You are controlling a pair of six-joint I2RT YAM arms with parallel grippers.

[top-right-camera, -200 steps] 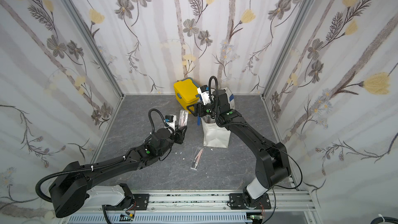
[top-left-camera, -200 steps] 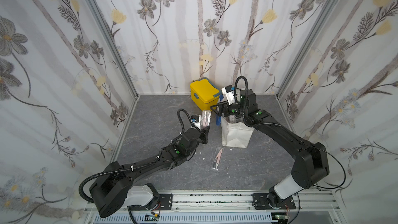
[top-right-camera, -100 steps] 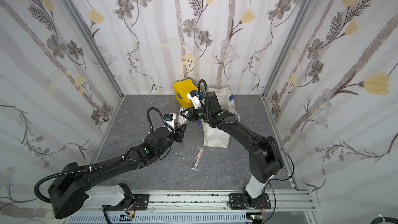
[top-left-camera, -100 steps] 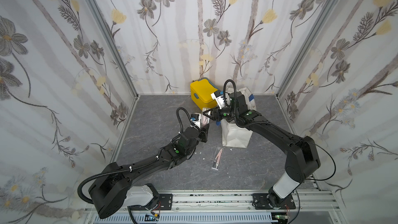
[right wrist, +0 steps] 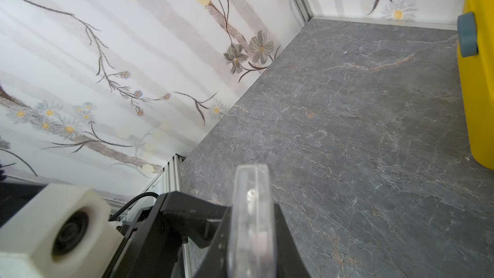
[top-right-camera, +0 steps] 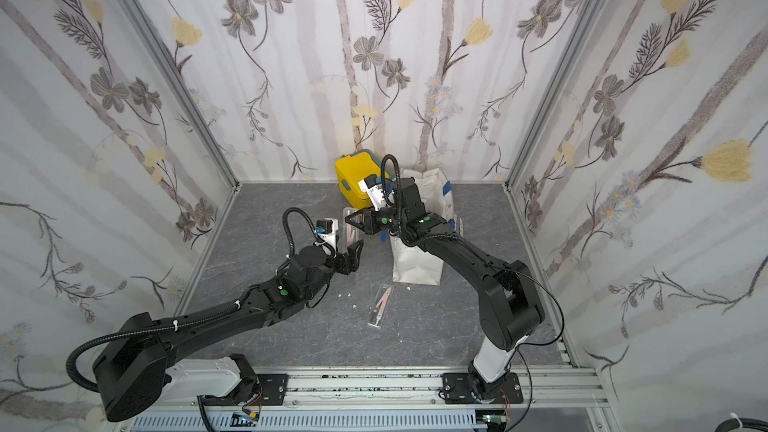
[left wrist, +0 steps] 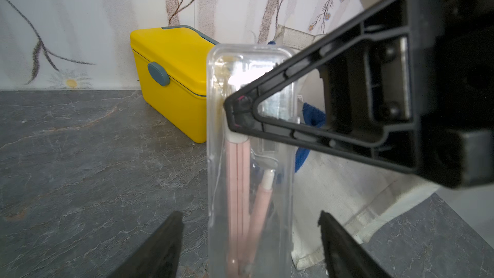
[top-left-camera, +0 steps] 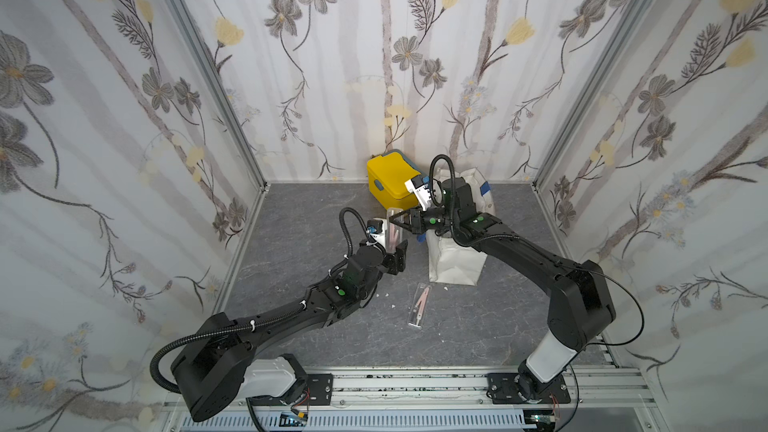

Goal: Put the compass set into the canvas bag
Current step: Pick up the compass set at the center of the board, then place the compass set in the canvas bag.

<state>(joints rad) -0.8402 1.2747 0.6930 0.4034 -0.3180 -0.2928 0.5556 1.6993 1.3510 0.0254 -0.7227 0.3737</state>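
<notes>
My right gripper lifts the case, carries it over the canvas bag's opening [top-right-camera: 432,193] and lowers it inside to release next, because the case still hangs outside.
A clear case with a pink compass, the compass set [top-left-camera: 394,229] [top-right-camera: 351,229], stands upright in the air left of the canvas bag [top-left-camera: 455,259] [top-right-camera: 415,263]. My right gripper [top-left-camera: 392,221] [right wrist: 251,236] is shut on the case's upper end [right wrist: 251,199], and its black fingertips [left wrist: 236,113] pinch the case [left wrist: 248,183] in the left wrist view. My left gripper [top-left-camera: 395,252] [left wrist: 250,215] is open, with its fingers [left wrist: 171,236] apart on either side of the case's lower part. The off-white bag [left wrist: 334,183] stands upright with blue straps.
A yellow lidded box [top-left-camera: 390,184] [top-right-camera: 353,178] [left wrist: 171,81] stands against the back wall, left of the bag. Another clear case with a pink compass [top-left-camera: 419,305] [top-right-camera: 381,304] lies flat in front of the bag. Small white crumbs [top-left-camera: 392,305] dot the grey floor.
My right gripper swung left from over the bag to the upright case and shut on its top. My left gripper then opened and let go of the case.
</notes>
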